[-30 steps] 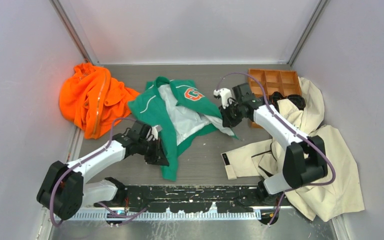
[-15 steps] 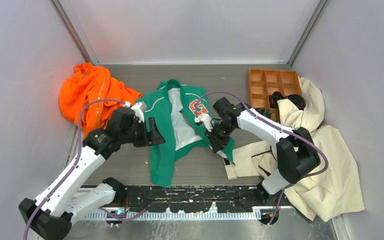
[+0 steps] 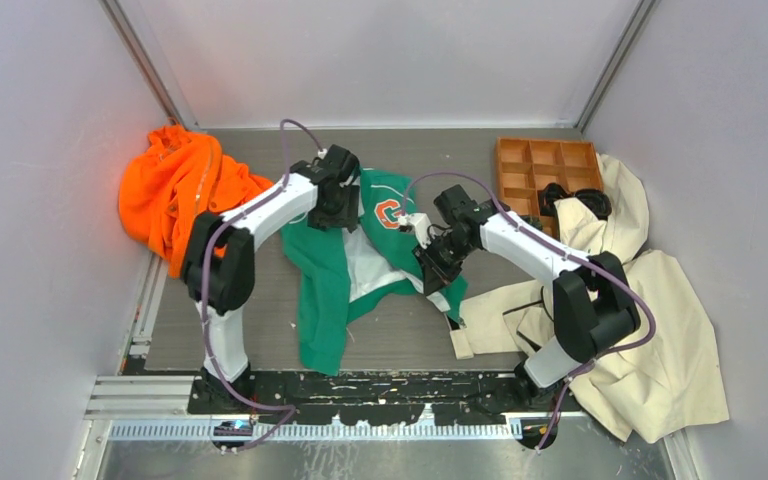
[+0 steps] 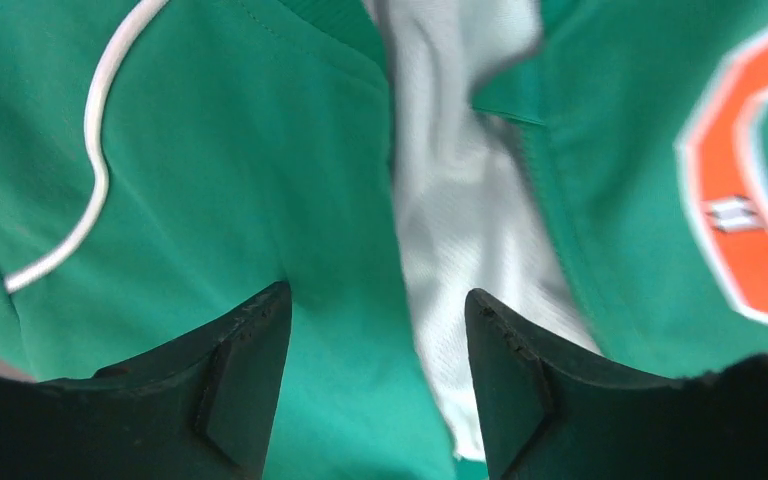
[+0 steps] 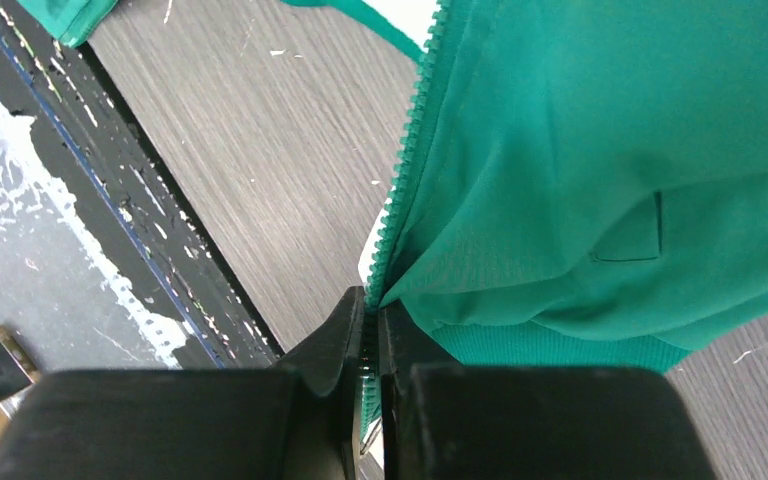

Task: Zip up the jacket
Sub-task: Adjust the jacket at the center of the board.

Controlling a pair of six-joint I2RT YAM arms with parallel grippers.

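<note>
The jacket's front is wide open. My right gripper should next move outward, then to the left in the top view, and let go of the jacket's edge by the pale lining (image 3: 368,272).
The green jacket (image 3: 332,290) lies partly open in the middle of the table, its pale lining (image 3: 368,272) showing and the orange G patch (image 3: 389,212) on its right panel. My left gripper (image 3: 343,212) hovers open over the collar end; in the left wrist view its fingers (image 4: 250,370) straddle green cloth and lining (image 4: 460,200), gripping nothing. My right gripper (image 3: 435,264) is shut on the jacket's right front edge. The right wrist view shows the zipper teeth (image 5: 410,150) running into its closed jaws (image 5: 371,310) just above the ribbed hem (image 5: 560,345).
A bright orange garment (image 3: 180,195) is heaped at the back left. A cream coat (image 3: 650,330) spreads along the right side under the right arm. An orange compartment tray (image 3: 545,165) sits at the back right. The black base rail (image 3: 360,385) lines the near edge.
My left gripper opened, let go of the jacket's left panel and swung from the near left up to the collar. My right gripper pulled the right panel inward and toward the near side.
</note>
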